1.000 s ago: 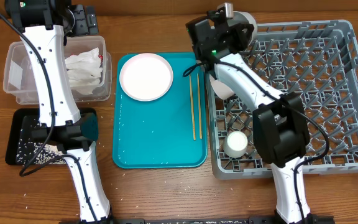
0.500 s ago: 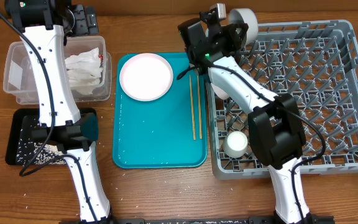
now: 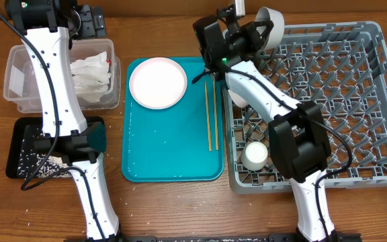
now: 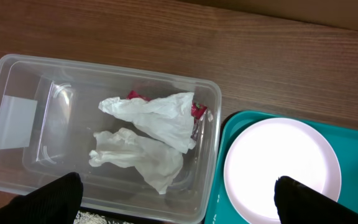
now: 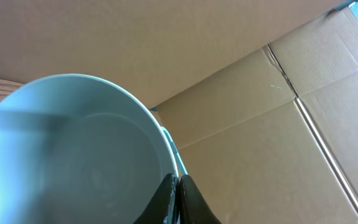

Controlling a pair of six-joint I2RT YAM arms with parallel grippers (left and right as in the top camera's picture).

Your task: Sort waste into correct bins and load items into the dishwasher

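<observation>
I need to move my right gripper down toward the left in the overhead view next and let go of the white cup in the rack's far tray-side corner, as it hangs above the rack's wires.
My right gripper [image 3: 246, 28] is shut on the rim of a white cup [image 3: 270, 21] and holds it tilted above the back-left corner of the grey dish rack [image 3: 341, 94]. In the right wrist view the fingers [image 5: 178, 190] pinch the cup's rim [image 5: 73, 155]. A white plate [image 3: 158, 82] and two chopsticks [image 3: 211, 114] lie on the teal tray [image 3: 173, 161]. Another white cup [image 3: 254, 155] stands in the rack. My left gripper [image 4: 179, 199] is open and empty above the clear tub [image 4: 17, 168], which holds crumpled white napkins [image 4: 157, 121] and a red wrapper.
The black tray [image 3: 19, 161] with rice grains lies in front of the clear tub [image 3: 15, 101]. Loose grains dot the teal tray and the wood in front. Another white dish [image 3: 236, 95] in the rack is partly hidden under my right arm. Cardboard stands behind the table.
My right gripper has shifted slightly left and turned, and the held cup now shows more. The left arm has not moved.
</observation>
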